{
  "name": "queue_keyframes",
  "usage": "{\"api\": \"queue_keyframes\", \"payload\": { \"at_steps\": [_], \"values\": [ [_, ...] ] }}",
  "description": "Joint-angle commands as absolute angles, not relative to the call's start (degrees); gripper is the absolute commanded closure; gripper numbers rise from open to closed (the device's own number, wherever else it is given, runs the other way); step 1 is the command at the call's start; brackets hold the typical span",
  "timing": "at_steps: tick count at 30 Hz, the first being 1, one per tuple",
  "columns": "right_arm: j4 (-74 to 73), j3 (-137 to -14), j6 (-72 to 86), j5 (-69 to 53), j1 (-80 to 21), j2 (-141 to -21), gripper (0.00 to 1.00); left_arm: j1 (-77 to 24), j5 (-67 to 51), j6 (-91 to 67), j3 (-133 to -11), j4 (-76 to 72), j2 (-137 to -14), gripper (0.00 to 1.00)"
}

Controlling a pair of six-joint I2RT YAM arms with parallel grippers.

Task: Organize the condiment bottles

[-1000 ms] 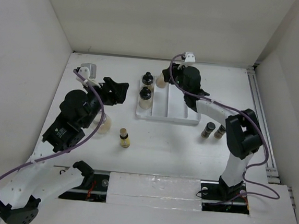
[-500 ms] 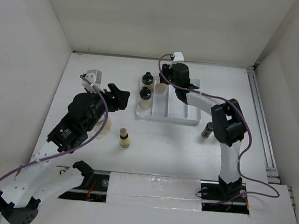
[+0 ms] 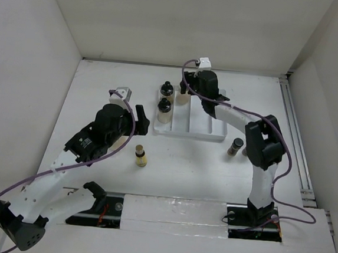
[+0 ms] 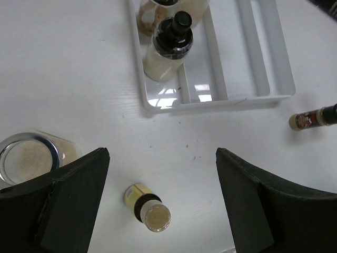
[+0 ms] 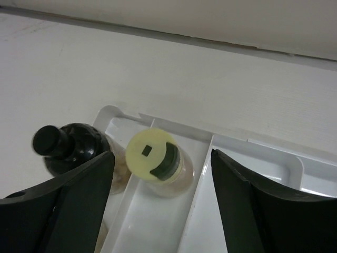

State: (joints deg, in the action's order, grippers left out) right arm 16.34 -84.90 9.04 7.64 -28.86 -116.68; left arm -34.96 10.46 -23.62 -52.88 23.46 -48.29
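Note:
I will swing my right gripper back and to its right in the top view, then lower it around the dark brown bottle, which stands there outside the tray.
In the white tray, two black-capped bottles with pale contents stand in the left compartment. A yellow-capped bottle stands upright at the far end of the middle compartment. My right gripper hangs open over it, its fingers clear of both sides. A small yellowish bottle stands on the table before the tray. My left gripper is open above it and holds nothing.
A wide clear jar with a metal rim sits left of the small bottle; the left arm hides it in the top view. A dark brown bottle stands right of the tray, close to the right arm. White walls enclose the table.
The right gripper opened, leaving the yellow-capped bottle in the tray's middle compartment. The left arm came down, over the small yellowish bottle, and its jaws widened.

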Motion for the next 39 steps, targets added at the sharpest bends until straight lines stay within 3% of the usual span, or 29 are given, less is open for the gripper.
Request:
{"api": "queue_keyframes", "payload": {
  "at_steps": [1, 5, 10, 15, 24, 39],
  "values": [
    [16.71, -83.33, 9.66, 6.42, -29.0, -107.24, 0.21, -39.25, 10.36, -21.62, -52.91, 26.19, -48.95, 0.21],
    [10.66, -74.2, 12.21, 12.1, -29.53, -94.95, 0.31, -47.7, 20.37, -24.96, -55.45, 25.85, -51.76, 0.21],
    [0.38, -55.5, 16.51, 24.85, -31.9, -74.39, 0.31, -50.54, 24.08, -23.56, -57.48, 21.36, -51.24, 0.21],
    [-15.19, -46.86, 24.33, 30.23, -29.27, -59.09, 0.32, -50.54, 24.08, -21.36, -56.61, 18.64, -51.24, 0.21],
    [-29.44, -42.8, 31.38, 30.59, -28.13, -54.4, 0.33, -50.54, 22.41, -18.63, -55.73, 15.91, -46.32, 0.21],
    [-25.32, -42.28, 29.54, 26.9, -22.86, -61.96, 0.32, -47.9, 17.14, -18.63, -53.53, 14.15, -44.38, 0.22]
  ]
}}
